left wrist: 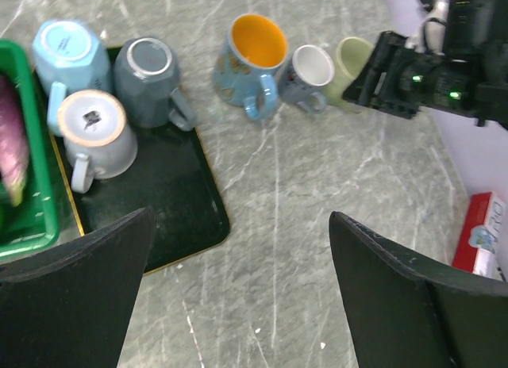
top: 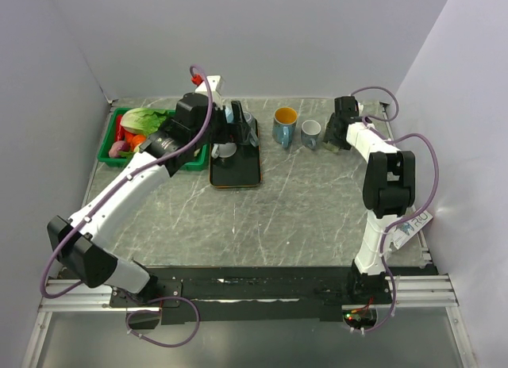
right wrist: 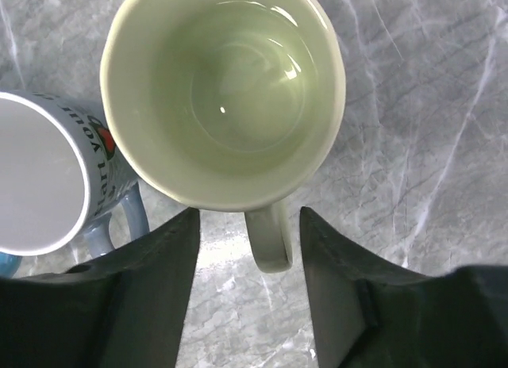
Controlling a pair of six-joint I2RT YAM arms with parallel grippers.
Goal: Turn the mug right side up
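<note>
I will next move my left gripper down and across to the grey mug's handle point(top: 214, 151) point(left wrist: 82, 174), because the handle is below the gripper's fingers and to their left in the wrist view.
Three mugs stand upside down on the black tray point(left wrist: 171, 217): a light blue one point(left wrist: 67, 55), a grey-blue one point(left wrist: 147, 70) and a grey one with a tan rim point(left wrist: 95, 134). Three mugs stand upright on the table: a blue one with an orange inside point(left wrist: 254, 55), a white-lined one point(left wrist: 309, 70) and a pale green one point(right wrist: 226, 90). My left gripper point(left wrist: 238, 289) is open and empty, high above the black tray. My right gripper point(right wrist: 250, 216) is open, its jaws either side of the green mug's handle point(right wrist: 268, 237) without touching it.
A green bin point(top: 119, 142) with lettuce and other vegetables stands left of the tray point(top: 234, 174). Grey walls close in the back and both sides. A red and white box point(left wrist: 476, 233) lies at the right edge of the left wrist view.
</note>
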